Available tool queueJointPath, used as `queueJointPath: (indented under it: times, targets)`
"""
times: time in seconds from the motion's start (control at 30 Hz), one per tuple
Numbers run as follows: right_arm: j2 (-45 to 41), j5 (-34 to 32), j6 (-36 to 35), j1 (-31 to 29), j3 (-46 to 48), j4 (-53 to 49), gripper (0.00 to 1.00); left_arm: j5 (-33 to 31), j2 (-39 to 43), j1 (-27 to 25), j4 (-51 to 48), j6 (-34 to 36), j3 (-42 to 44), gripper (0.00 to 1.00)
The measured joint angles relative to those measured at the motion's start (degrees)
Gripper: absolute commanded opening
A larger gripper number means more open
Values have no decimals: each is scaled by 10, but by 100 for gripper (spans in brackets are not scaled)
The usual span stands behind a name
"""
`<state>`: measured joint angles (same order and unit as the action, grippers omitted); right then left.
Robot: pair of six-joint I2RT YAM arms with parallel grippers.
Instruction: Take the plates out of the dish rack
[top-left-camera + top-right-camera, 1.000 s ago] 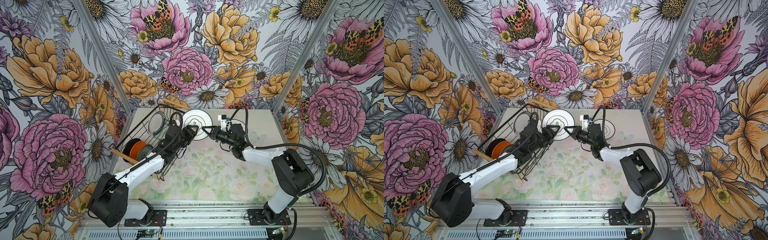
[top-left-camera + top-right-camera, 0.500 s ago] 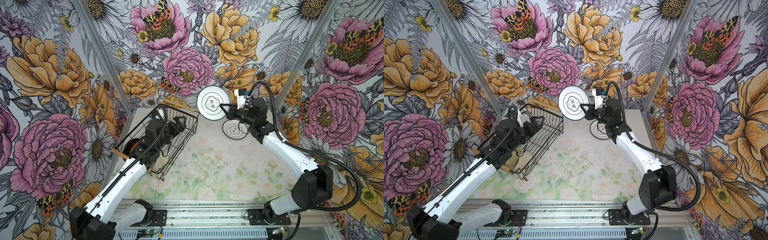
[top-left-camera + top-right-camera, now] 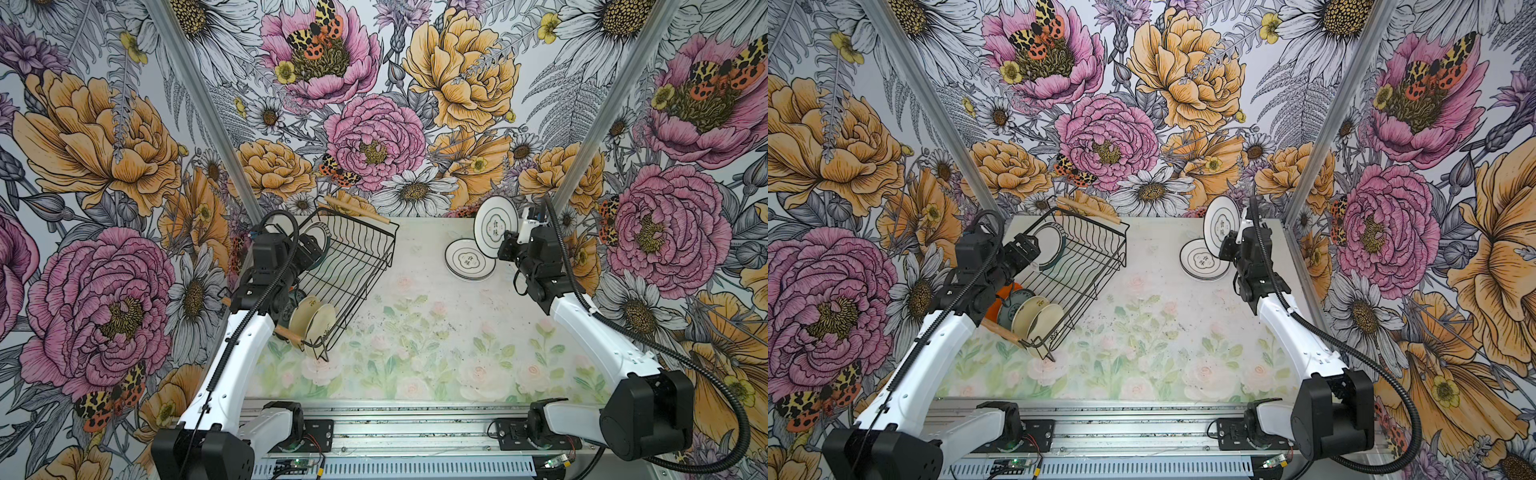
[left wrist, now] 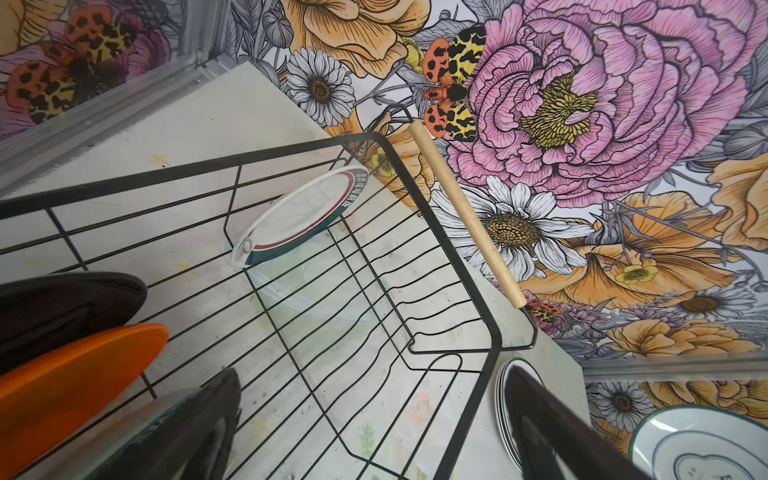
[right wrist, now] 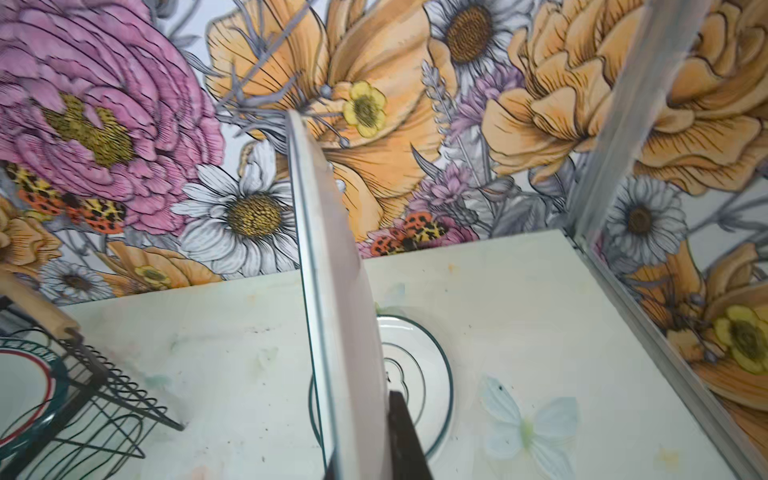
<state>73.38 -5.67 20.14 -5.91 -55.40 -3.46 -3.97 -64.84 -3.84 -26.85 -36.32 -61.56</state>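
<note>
My right gripper will go down next toward the stack of plates of the same kind and tilt the white dark-rimmed plate (image 3: 496, 224) flatter to release it there, because that plate still stands on edge.
The dish rack (image 3: 353, 266) (image 3: 1084, 262), black wire with wooden rod handles, stands at the left. A teal-rimmed plate (image 3: 321, 237) (image 4: 299, 218) leans at its far end. Cream plates (image 3: 312, 321), an orange plate (image 4: 75, 374) and a black plate (image 4: 62, 307) stand at its near end. My left gripper (image 3: 309, 249) (image 4: 374, 386) hovers open over the rack's left side, with nothing in it. My right gripper (image 3: 505, 247) (image 5: 365, 449) is shut on a white dark-rimmed plate (image 3: 496, 224) (image 5: 332, 291), held on edge above a stack of like plates (image 3: 469, 259) (image 5: 432, 365).
The floral table top (image 3: 415, 332) stretches between the rack and the stack. Flowered walls close in the back and both sides, with a metal corner post (image 3: 582, 166) just behind the right gripper. A rail (image 3: 395, 428) runs along the front edge.
My left gripper has let go of the white plate, opened and drawn back left over the rack. My right gripper has carried the plate right to above the stack.
</note>
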Motion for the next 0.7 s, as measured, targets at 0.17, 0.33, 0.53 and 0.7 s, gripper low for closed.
queueJointPath:
  times: [0.17, 0.33, 0.53, 0.7]
  targets:
    - [7, 15, 102, 34, 36, -22, 0, -34, -49, 1, -26, 67, -40, 99]
    - [47, 64, 191, 45, 47, -14, 0, -54, -104, 7, -43, 103, -74, 99]
    - [132, 134, 269, 62, 47, 36, 0, -88, -125, 7, -59, 123, -80, 99]
    - [193, 173, 315, 73, 46, 73, 0, -99, -112, 22, -59, 123, -79, 99]
